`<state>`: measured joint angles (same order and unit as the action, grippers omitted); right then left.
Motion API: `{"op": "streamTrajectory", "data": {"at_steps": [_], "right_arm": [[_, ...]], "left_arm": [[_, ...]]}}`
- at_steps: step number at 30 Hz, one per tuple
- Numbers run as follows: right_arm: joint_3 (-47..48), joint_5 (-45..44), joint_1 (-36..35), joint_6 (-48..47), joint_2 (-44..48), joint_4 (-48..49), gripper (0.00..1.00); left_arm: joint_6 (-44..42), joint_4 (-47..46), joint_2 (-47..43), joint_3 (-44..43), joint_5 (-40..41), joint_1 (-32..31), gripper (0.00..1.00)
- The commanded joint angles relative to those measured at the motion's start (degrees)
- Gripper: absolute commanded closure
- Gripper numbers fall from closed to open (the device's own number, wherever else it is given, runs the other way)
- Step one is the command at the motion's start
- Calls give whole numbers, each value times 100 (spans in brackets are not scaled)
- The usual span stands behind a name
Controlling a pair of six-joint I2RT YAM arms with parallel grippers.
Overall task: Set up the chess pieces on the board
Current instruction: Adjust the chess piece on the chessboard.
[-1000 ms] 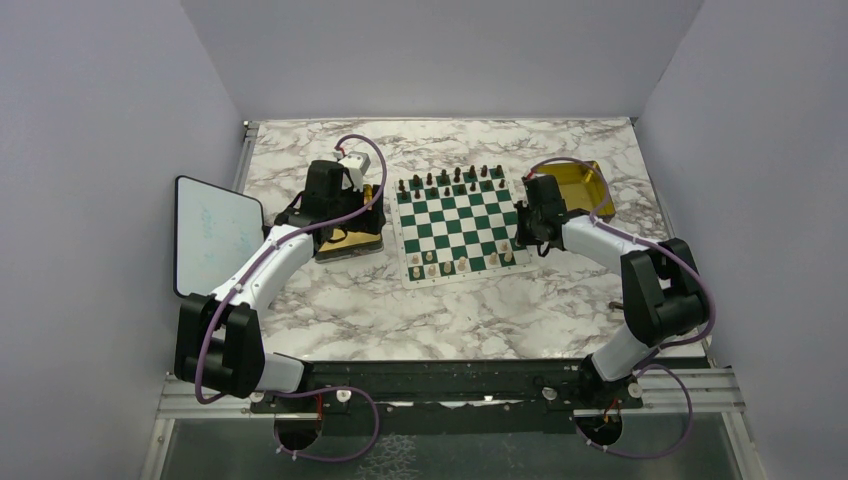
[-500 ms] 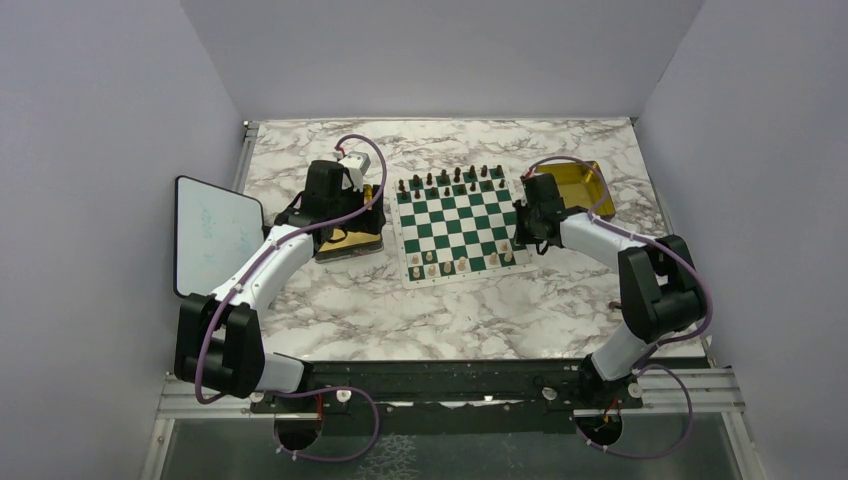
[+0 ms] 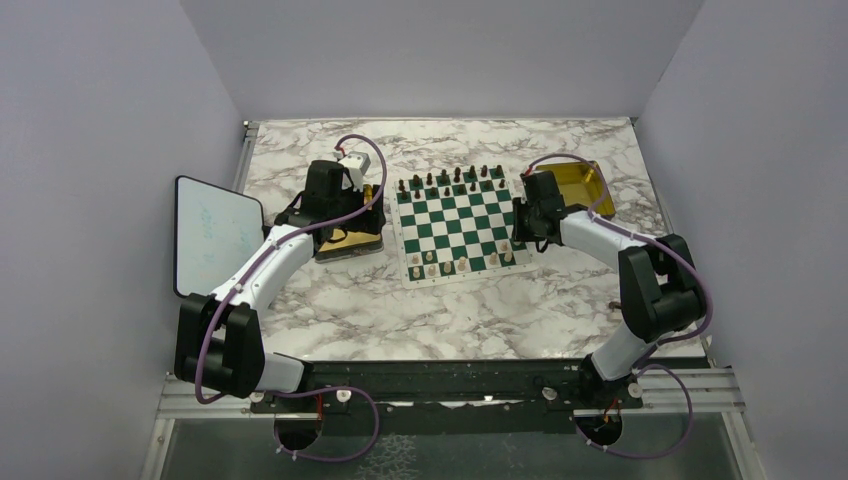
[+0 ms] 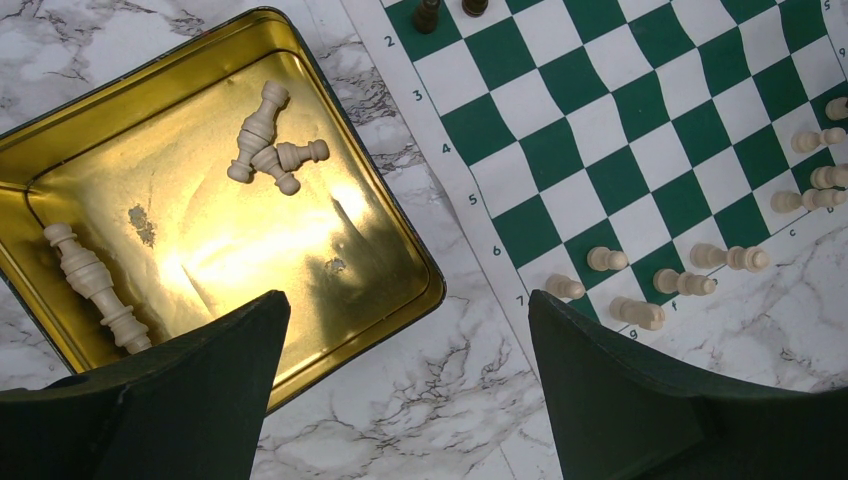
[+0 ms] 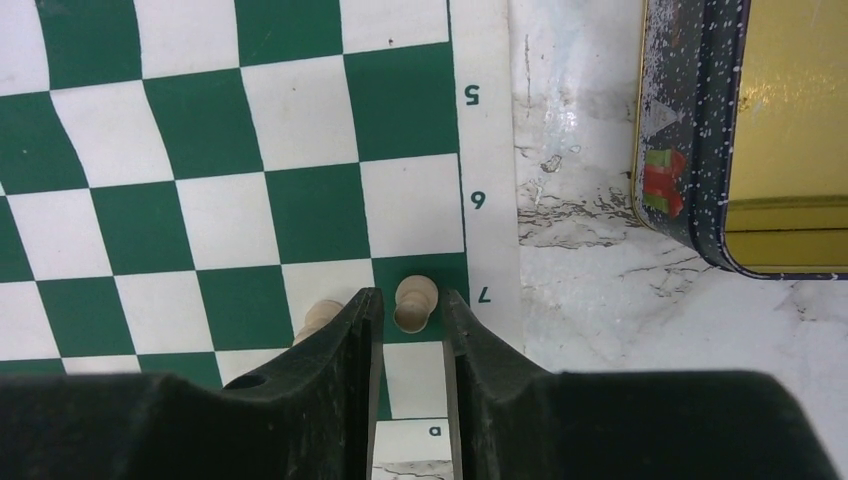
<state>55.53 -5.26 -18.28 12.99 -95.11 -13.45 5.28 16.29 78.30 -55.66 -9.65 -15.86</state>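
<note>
The left gripper turns and moves over the cream cluster's nearest knob next, then descends, since that knob pokes free below it and to its left in the wrist view.
The green and white board lies mid-table. Cream chess pieces stand along its near rows, and dark pieces along the far rows. My right gripper is at the board's right edge. In the right wrist view its fingers are slightly apart around a standing cream pawn on a green square by the "7", with gaps on both sides. Another cream pawn stands just left. My left gripper is wide open and empty above the gold tray's corner. Several cream pieces lie in that tray.
The left gold tray sits just left of the board. A second gold tray sits right of the board, its dark rim close to my right gripper. A white tablet lies at the left table edge.
My right gripper has shifted slightly toward the far side along the board's right edge. The left arm has not moved.
</note>
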Motion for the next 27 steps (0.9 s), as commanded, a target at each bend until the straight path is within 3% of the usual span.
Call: {"op": "streamTrajectory", "data": {"at_steps": [1,7,12,17,21,27], "right_arm": [[182,47,18,6,46,-144,68],[159,85,18,1,13,-124,70],[204,64,18,27,169,-235,60],[348,-42,18,45,778,-494,51],[477,98,17,25,1369,-583,47],[241,817,13,211,2124,-239,45]], "left_arm": [[-79,-136,-131,29,-80,3,10],[-88,-136,-170,50,-73,-4,10],[-84,-140,-165,35,-35,4,9],[-9,97,66,-303,490,4,11],[45,290,473,-637,1068,31,20],[647,-147,895,-785,1328,275,48]]}}
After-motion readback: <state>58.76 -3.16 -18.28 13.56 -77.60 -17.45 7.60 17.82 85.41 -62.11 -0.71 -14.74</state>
